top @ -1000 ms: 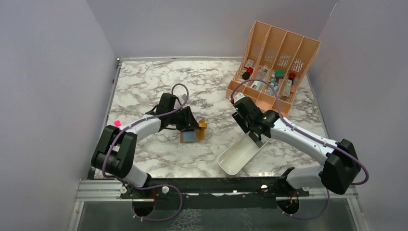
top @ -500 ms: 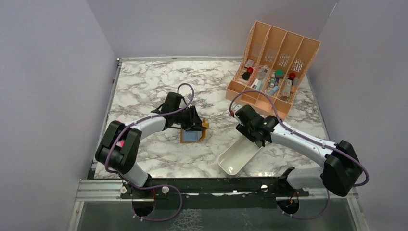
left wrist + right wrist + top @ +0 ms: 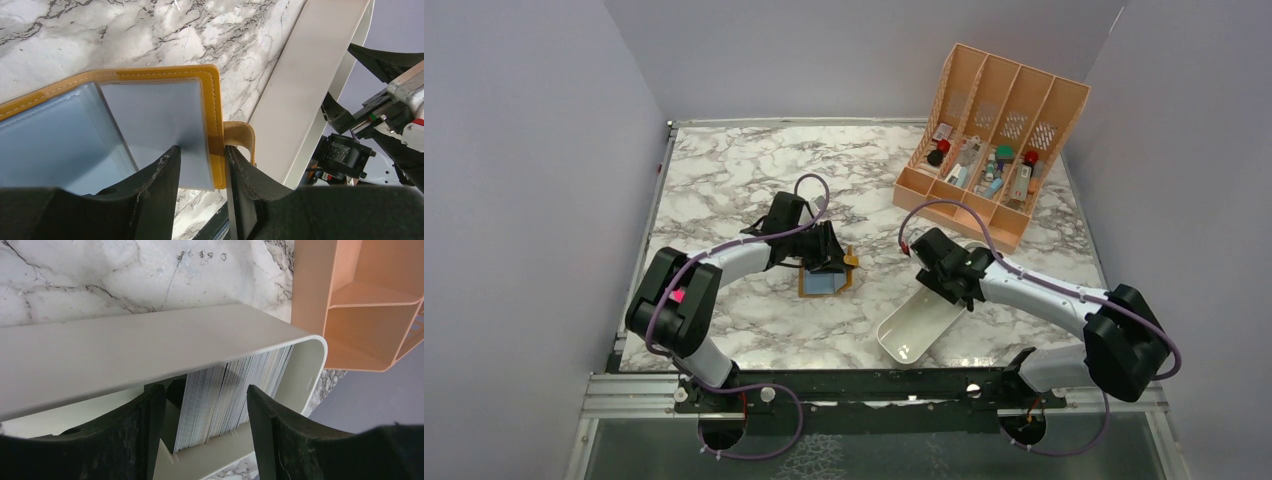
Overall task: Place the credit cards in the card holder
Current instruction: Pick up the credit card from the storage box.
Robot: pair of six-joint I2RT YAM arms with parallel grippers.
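My right gripper should next close on the stack's end card, exposed beside the tray's empty part, and lift it out, since the card's edge already stands between the gripper's fingers.
The mustard card holder (image 3: 842,281) lies open on the marble left of centre, with pale blue-grey inner panels. In the left wrist view my left gripper (image 3: 201,149) straddles its stitched right edge (image 3: 215,120) with a narrow gap: one fingertip rests on the inner panel, the other beside the strap. From above the left gripper (image 3: 824,257) sits at the holder's far edge. A stack of pale credit cards (image 3: 230,395) stands on edge in the white tray (image 3: 125,355). My right gripper (image 3: 205,388) is open, its jaws on either side of the stack, at the tray's far end (image 3: 951,283).
The white oblong tray (image 3: 912,328) lies slanted at centre right and also shows in the left wrist view (image 3: 310,85). The peach slotted organiser (image 3: 999,105) with several small items stands at the back right; its base shows in the right wrist view (image 3: 320,290). Grey walls surround the table.
My right gripper has moved a little nearer and lower onto the tray's far end. My left arm's elbow has shifted right; its gripper stays at the card holder.
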